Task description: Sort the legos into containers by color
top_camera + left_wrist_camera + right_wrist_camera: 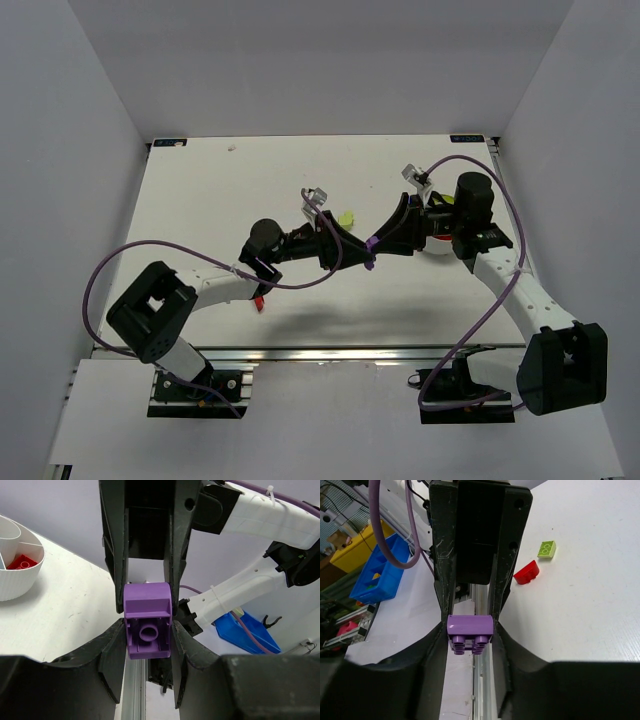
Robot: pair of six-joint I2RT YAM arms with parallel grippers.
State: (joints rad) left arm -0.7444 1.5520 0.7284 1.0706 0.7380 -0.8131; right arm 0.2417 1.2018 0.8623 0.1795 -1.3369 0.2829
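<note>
The divided bowl (pixel 15 580) is below the right gripper, to its right in the top view, so the gripper will swing over the bowl next and go down to let go of the lego.
A purple lego (pixel 372 242) hangs above the middle of the table, where my two grippers meet tip to tip. My left gripper (pixel 147 630) is shut on its sides, with its hollow underside facing the left wrist camera. My right gripper (pixel 470 632) has its pads against the same purple lego (pixel 470 630), studs toward that camera. A lime lego (pixel 346 216) and a red lego (pixel 258 303) lie on the table. The round white divided bowl (pixel 15 580) holds a red lego (pixel 21 562) in one compartment. From above, the right arm mostly hides the bowl.
A blue bin (pixel 375 575) and a yellow bin (pixel 350 545) stand beyond the table's near edge. An aluminium rail (pixel 330 352) runs along that edge. Purple cables loop from both arms. White walls enclose the table on three sides.
</note>
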